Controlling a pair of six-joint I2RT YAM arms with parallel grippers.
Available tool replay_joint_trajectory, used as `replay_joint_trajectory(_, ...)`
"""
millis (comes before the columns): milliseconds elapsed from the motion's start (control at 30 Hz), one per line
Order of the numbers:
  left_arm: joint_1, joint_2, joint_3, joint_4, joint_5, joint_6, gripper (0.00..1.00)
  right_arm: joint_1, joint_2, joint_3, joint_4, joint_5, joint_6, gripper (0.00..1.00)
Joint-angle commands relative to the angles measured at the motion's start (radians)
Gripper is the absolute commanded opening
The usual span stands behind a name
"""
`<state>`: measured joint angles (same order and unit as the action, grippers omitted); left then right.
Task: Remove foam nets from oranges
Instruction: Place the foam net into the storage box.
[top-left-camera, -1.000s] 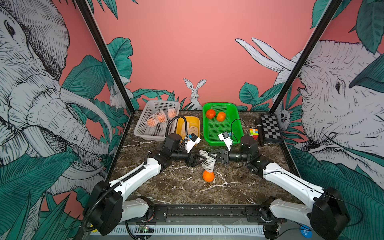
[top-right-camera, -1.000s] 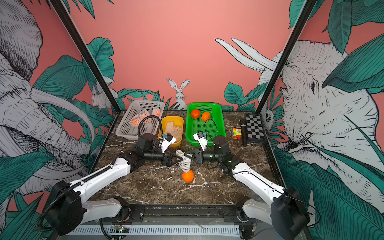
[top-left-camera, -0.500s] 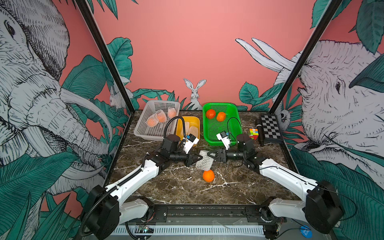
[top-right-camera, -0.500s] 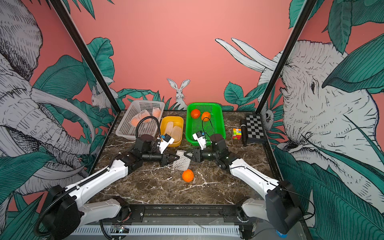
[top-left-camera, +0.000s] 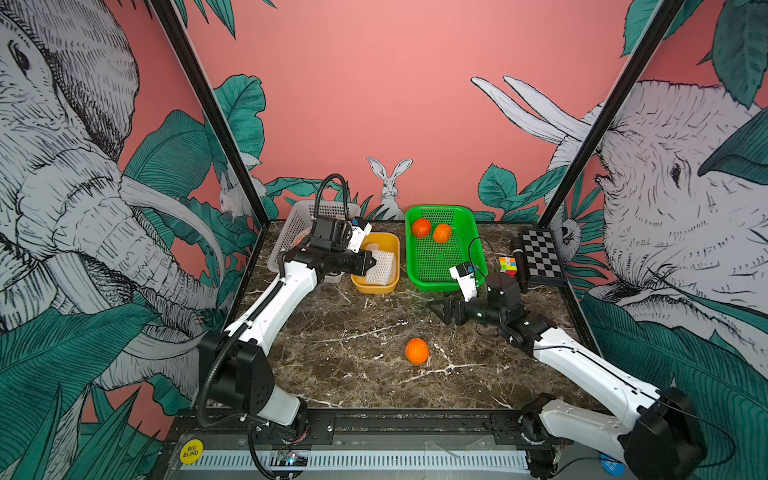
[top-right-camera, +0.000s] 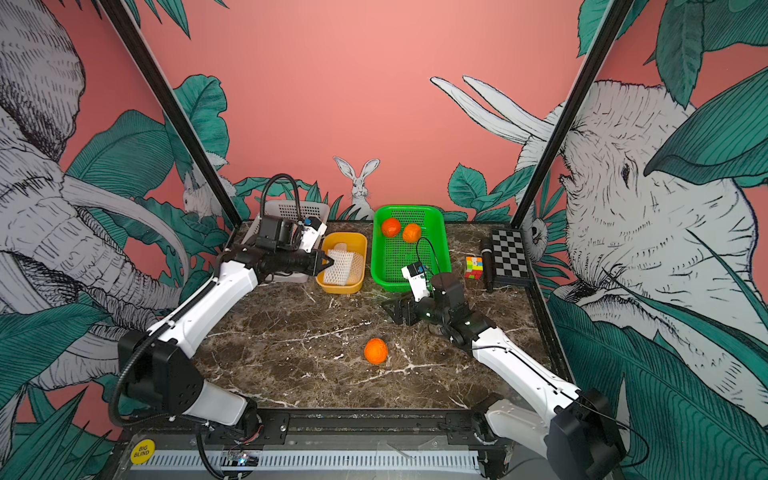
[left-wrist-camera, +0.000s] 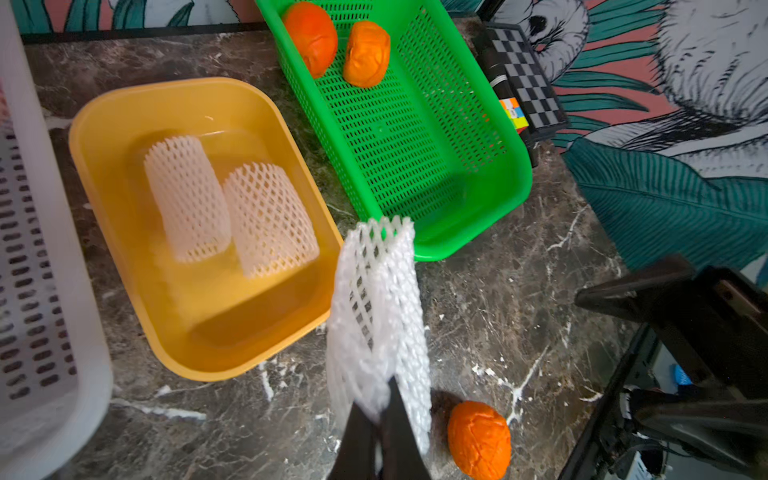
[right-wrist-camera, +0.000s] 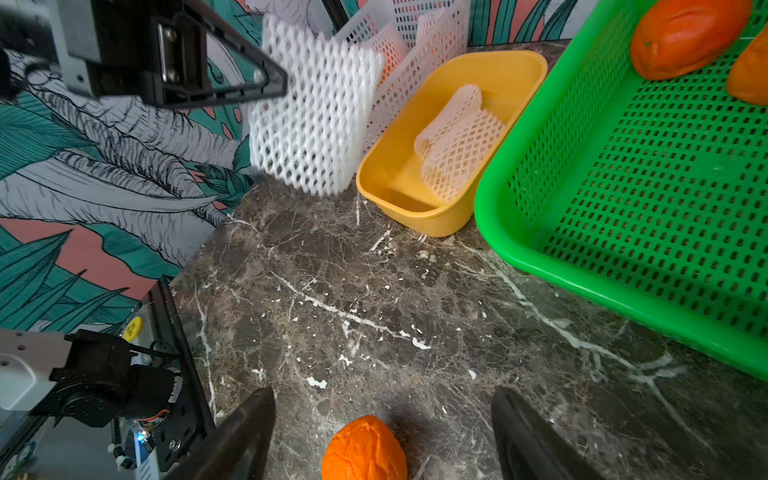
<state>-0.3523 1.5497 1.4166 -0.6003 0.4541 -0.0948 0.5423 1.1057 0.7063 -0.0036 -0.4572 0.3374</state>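
The left gripper moves outward and down over the yellow tub (top-left-camera: 376, 287) (left-wrist-camera: 220, 248) next and releases the foam net, since the tub stands below and outward of that gripper.
My left gripper (top-left-camera: 371, 263) (left-wrist-camera: 380, 399) is shut on an empty white foam net (left-wrist-camera: 378, 299) (right-wrist-camera: 309, 124), which it holds in the air at the near side of the yellow tub (top-left-camera: 376, 287). Two more empty foam nets (left-wrist-camera: 187, 199) (left-wrist-camera: 270, 220) lie in that tub. A bare orange (top-left-camera: 417, 350) (top-right-camera: 376, 350) (right-wrist-camera: 365, 449) rests on the marble. My right gripper (top-left-camera: 438, 307) (right-wrist-camera: 382, 395) stands open just behind it, holding nothing. Two bare oranges (top-left-camera: 422, 227) (top-left-camera: 441, 233) sit in the green basket (top-left-camera: 440, 286). Netted oranges (right-wrist-camera: 388, 50) in the white basket (top-left-camera: 291, 232) are mostly hidden by my left arm.
At the back right lie a multicoloured puzzle cube (top-left-camera: 508, 266), a black cylinder (top-left-camera: 518, 257) and a small checkerboard (top-left-camera: 542, 257). The three containers line the back of the marble table. Black frame posts and patterned walls close in both sides.
My left gripper shut on the net and carried it back toward the yellow tub. My right gripper let the net go, opened and drew back to the right. The orange stayed on the table.
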Motion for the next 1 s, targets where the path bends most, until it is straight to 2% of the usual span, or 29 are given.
replay_joint_trajectory(0,0.014,0.086,0.117,-0.166,-0.081,0.049,0.0,-0.001,0.02,-0.003,0.092,0.015,-0.027,0.81)
replay_joint_trajectory(233,0.013,0.278,0.331,-0.297,-0.188,0.026,0.0,-0.001,0.07,0.01,0.12,0.005,-0.034,0.82)
replay_joint_trajectory(567,0.009,0.385,0.351,-0.237,-0.216,-0.026,0.0,0.0,0.102,0.016,0.144,-0.015,-0.022,0.82)
replay_joint_trajectory(967,-0.009,0.532,0.432,-0.242,-0.395,0.043,0.01,0.0,0.121,0.03,0.148,-0.026,0.001,0.81)
